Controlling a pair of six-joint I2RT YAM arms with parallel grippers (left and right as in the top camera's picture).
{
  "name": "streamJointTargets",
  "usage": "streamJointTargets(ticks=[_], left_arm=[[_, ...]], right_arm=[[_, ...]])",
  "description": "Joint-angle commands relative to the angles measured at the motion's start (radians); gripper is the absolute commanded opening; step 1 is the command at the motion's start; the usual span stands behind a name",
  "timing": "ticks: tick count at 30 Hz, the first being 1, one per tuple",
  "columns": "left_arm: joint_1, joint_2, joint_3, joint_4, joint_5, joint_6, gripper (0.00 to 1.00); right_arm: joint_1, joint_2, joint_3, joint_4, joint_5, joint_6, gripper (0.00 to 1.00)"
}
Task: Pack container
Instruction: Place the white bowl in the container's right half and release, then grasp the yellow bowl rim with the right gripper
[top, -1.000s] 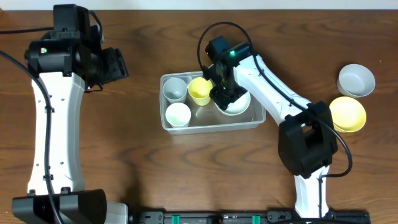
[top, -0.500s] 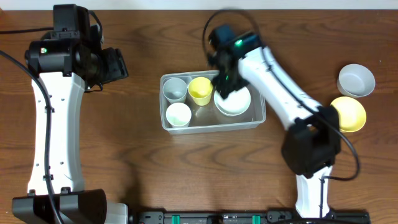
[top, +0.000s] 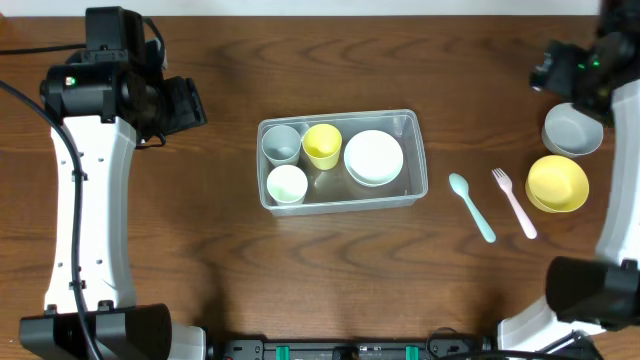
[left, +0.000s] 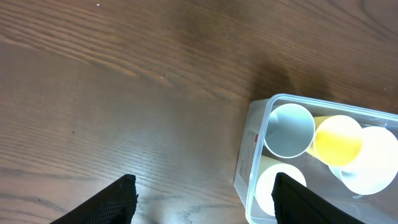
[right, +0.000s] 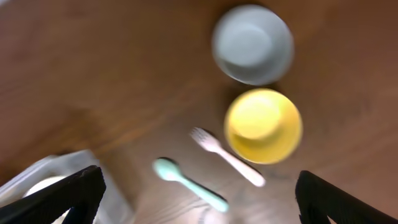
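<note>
I will lower my right gripper from high onto the yellow bowl's rim by the pale pink fork (top: 530, 179), because the bowl stands with its open side up outside the container (top: 338, 203).
The clear container (top: 338, 203) sits mid-table. It holds a grey cup (top: 281, 144), a yellow cup (top: 321, 146), a white cup (top: 286, 184) and a white bowl (top: 373, 158). It also shows in the left wrist view (left: 255, 149) and, blurred, in the right wrist view (right: 62, 171). My left gripper (left: 202, 186) is open and empty, above bare table left of the container. My right gripper (right: 199, 186) is open and empty, high over the right side, with the spoon (right: 189, 185), the fork and both far-right bowls in its wrist view.
Right of the container lie a teal spoon (top: 471, 206) and a pale pink fork (top: 515, 203). A yellow bowl (top: 557, 183) and a grey bowl (top: 572, 129) stand at the far right, below my right arm.
My right gripper has left the white bowl in the container and swung away to the far right. The spoon and fork are now uncovered. The left arm has not moved.
</note>
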Motion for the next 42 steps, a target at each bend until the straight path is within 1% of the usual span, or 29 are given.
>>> streamJointTargets(ticks=[1, 5, 12, 17, 19, 25, 28, 32, 34, 42], left_arm=[[0.004, 0.006, -0.007, -0.003, 0.0, -0.001, 0.7], [0.004, 0.006, -0.007, -0.006, 0.0, 0.0, 0.7], [0.004, 0.006, -0.007, -0.011, 0.0, 0.0, 0.71], [0.004, 0.006, -0.007, -0.011, 0.0, 0.0, 0.7], [0.004, 0.006, -0.007, -0.011, 0.0, 0.0, 0.7], [0.004, 0.006, -0.007, -0.013, 0.0, 0.0, 0.7], [0.004, 0.006, -0.007, -0.014, 0.0, 0.0, 0.7], [0.004, 0.006, -0.007, -0.014, 0.0, 0.0, 0.71], [0.004, 0.006, -0.007, -0.014, 0.0, 0.0, 0.7], [0.004, 0.006, -0.007, -0.014, 0.0, 0.0, 0.7]], right_arm=[[-0.062, 0.064, -0.11, 0.022, -0.004, 0.023, 0.99], [-0.097, 0.095, -0.275, 0.109, -0.003, 0.007, 0.99], [-0.135, 0.15, -0.549, 0.341, -0.004, -0.035, 0.99], [-0.142, 0.191, -0.635, 0.4, -0.015, -0.069, 0.92], [-0.142, 0.202, -0.649, 0.412, -0.016, -0.074, 0.85], [-0.14, 0.202, -0.647, 0.421, -0.026, -0.074, 0.49], [-0.138, 0.202, -0.646, 0.421, -0.027, -0.074, 0.36], [-0.138, 0.201, -0.644, 0.423, -0.027, -0.074, 0.07], [-0.135, 0.201, -0.642, 0.422, -0.027, -0.074, 0.01], [-0.1, 0.159, -0.588, 0.383, -0.062, -0.118, 0.01]])
